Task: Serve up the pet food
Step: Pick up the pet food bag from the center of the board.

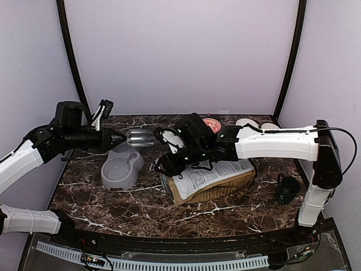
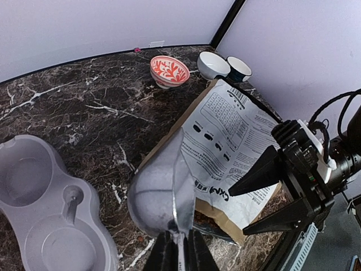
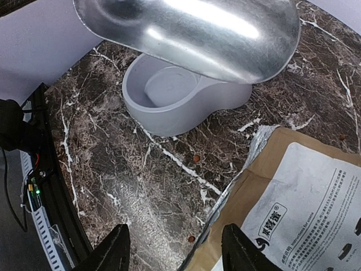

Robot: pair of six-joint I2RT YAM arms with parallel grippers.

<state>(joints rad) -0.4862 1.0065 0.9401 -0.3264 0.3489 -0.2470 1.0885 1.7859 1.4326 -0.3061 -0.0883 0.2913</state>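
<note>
My right gripper is open and needs to go down next, with its fingers on both sides of the bag's upper edge (image 1: 172, 190) (image 3: 213, 227). That edge sags over the bag's opening and narrows the scoop's way in.
My left gripper (image 2: 180, 248) is shut on the thin handle of a shiny metal scoop (image 2: 161, 192), held level above the table between the grey double bowl (image 1: 121, 166) and the dog-food bag (image 1: 214, 178). The scoop (image 3: 192, 28) hangs over the double bowl (image 3: 169, 101), seen from its underside. The bag (image 2: 231, 130) lies flat, and its flap covers its mouth. Three loose pellets (image 3: 196, 158) lie on the marble. My right gripper (image 3: 177, 251) hovers open over the bag's mouth edge, empty, and faces the scoop as the right gripper (image 2: 256, 197).
A red patterned bowl (image 2: 169, 70), a white bowl (image 2: 213, 64) and a dark-rimmed bowl (image 2: 240, 68) stand along the back of the table. A black round object (image 1: 287, 189) sits by the right arm's base. Purple walls close in the back and sides.
</note>
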